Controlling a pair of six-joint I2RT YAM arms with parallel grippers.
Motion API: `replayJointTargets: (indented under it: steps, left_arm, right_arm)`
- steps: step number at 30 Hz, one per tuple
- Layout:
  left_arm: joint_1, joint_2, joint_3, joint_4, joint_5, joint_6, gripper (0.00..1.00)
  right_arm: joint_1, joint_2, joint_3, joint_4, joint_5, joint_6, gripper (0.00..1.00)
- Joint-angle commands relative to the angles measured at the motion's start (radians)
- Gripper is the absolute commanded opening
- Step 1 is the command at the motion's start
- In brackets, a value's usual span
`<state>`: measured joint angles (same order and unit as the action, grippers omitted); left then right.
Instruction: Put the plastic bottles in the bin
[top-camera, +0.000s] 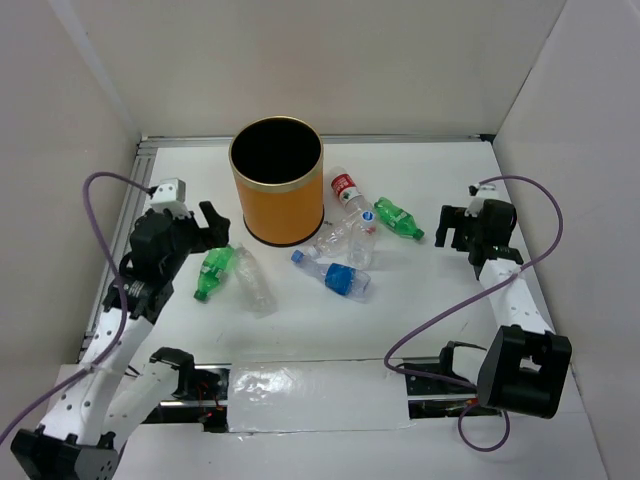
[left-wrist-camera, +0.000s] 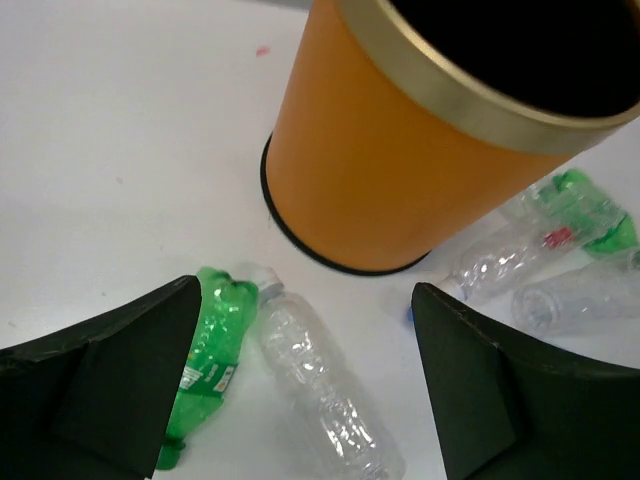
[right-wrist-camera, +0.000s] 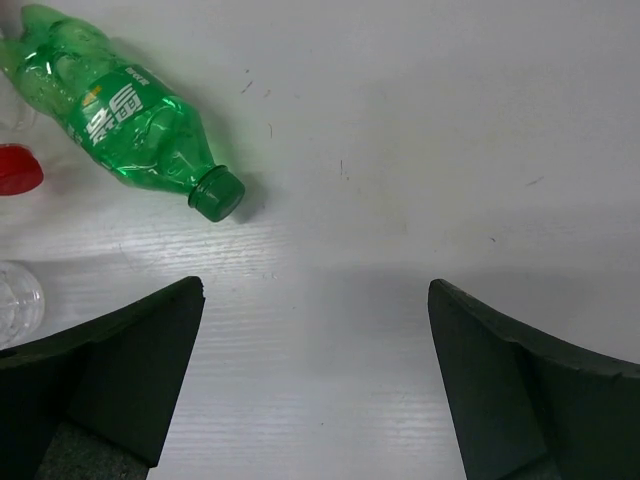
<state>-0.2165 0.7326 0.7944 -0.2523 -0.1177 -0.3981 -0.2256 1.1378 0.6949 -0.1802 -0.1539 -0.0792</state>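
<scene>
The green bottle's base (top-camera: 221, 257) (left-wrist-camera: 228, 290) lies below the robot's left gripper, beside the clear bottle, so the gripper should go down to the left in the wrist view and pinch that base alone.
The orange bin (top-camera: 275, 208) stands at the back middle, gold rim, black inside; it also shows in the left wrist view (left-wrist-camera: 380, 170). Several plastic bottles lie on the table. A green bottle (top-camera: 213, 272) and a clear bottle (top-camera: 255, 284) lie left of the bin; both show in the left wrist view, green (left-wrist-camera: 210, 350) and clear (left-wrist-camera: 325, 390). My left gripper (top-camera: 215, 226) (left-wrist-camera: 305, 290) is open above these two, holding nothing. Another green bottle (top-camera: 398, 219) (right-wrist-camera: 120, 118) lies right of the bin. My right gripper (top-camera: 447, 228) (right-wrist-camera: 315, 290) is open and empty, just right of it.
A blue-labelled bottle (top-camera: 337, 276), a clear bottle (top-camera: 347, 240) and a red-labelled bottle (top-camera: 345, 189) lie between the bin and the right green bottle. White walls enclose the table on three sides. Purple cables loop from both arms.
</scene>
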Motion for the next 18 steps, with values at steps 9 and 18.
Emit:
replayJointTargets:
  steps: [9, 18]
  left_arm:
    - [0.003, 0.232, 0.078, -0.127, 0.010, 0.053, 0.94]
    - [-0.006, 0.396, 0.097, -0.116, -0.028, 0.102, 0.90]
  right_arm:
    - [-0.055, 0.120, 0.118, -0.189, -0.173, -0.189, 1.00]
    - [-0.075, 0.140, 0.157, -0.189, -0.154, -0.211, 1.00]
